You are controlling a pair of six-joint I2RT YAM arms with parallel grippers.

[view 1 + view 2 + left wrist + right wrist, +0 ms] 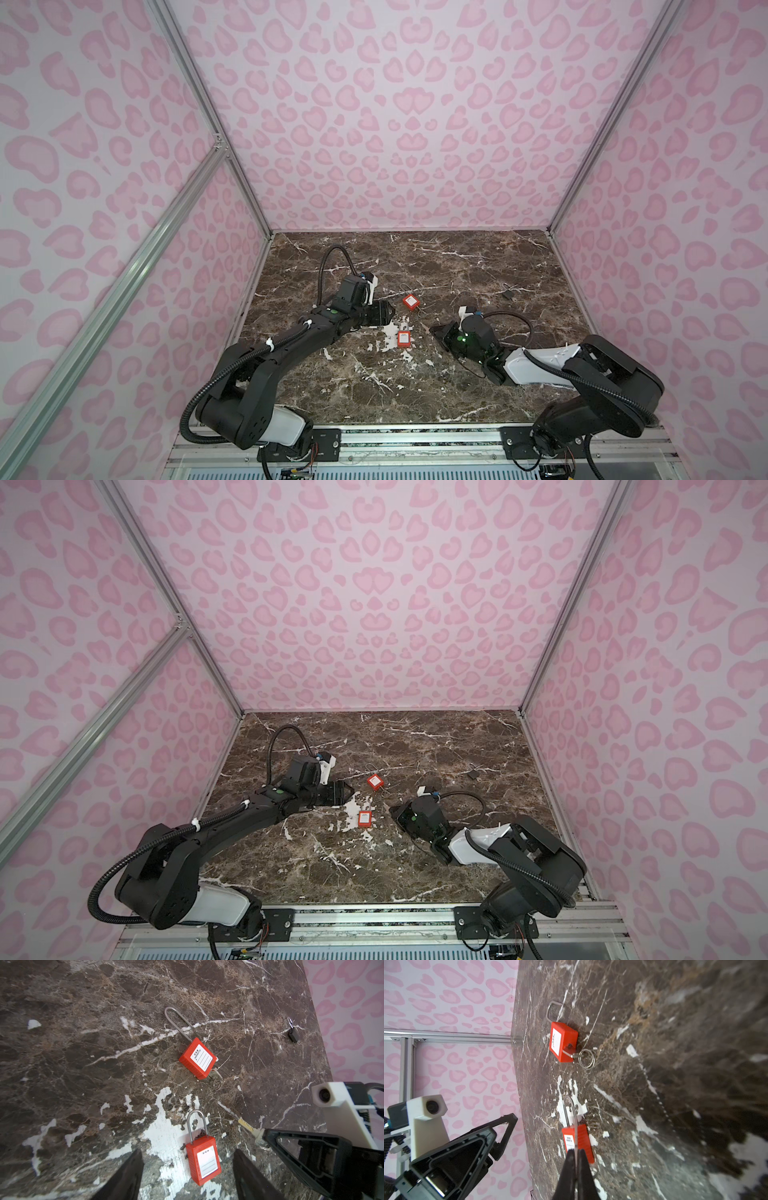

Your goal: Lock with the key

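I should next move my right gripper down toward the short-shackled red padlock and release the small key on the tabletop (415, 336) (592, 1137) beside the lock body, where the marble is bare.
A red padlock (203, 1160) with a short shackle lies flat on the marble table, in both top views (403, 338) (364, 818). My left gripper (187, 1150) is open just short of it, and the lock body lies between the lines of its two fingers (128, 1174). My right gripper (576, 1150) is shut on a small key (248, 1126), whose blade sticks out past the tips toward the lock (584, 1140). In a top view the left gripper (384, 316) is left of the lock and the right gripper (434, 330) is to its right.
A second red padlock (410, 301) with a long shackle lies farther back, with a ringed key (586, 1059) in its keyhole. A small black padlock (508, 294) lies at the back right. Pink patterned walls close in the table on three sides.
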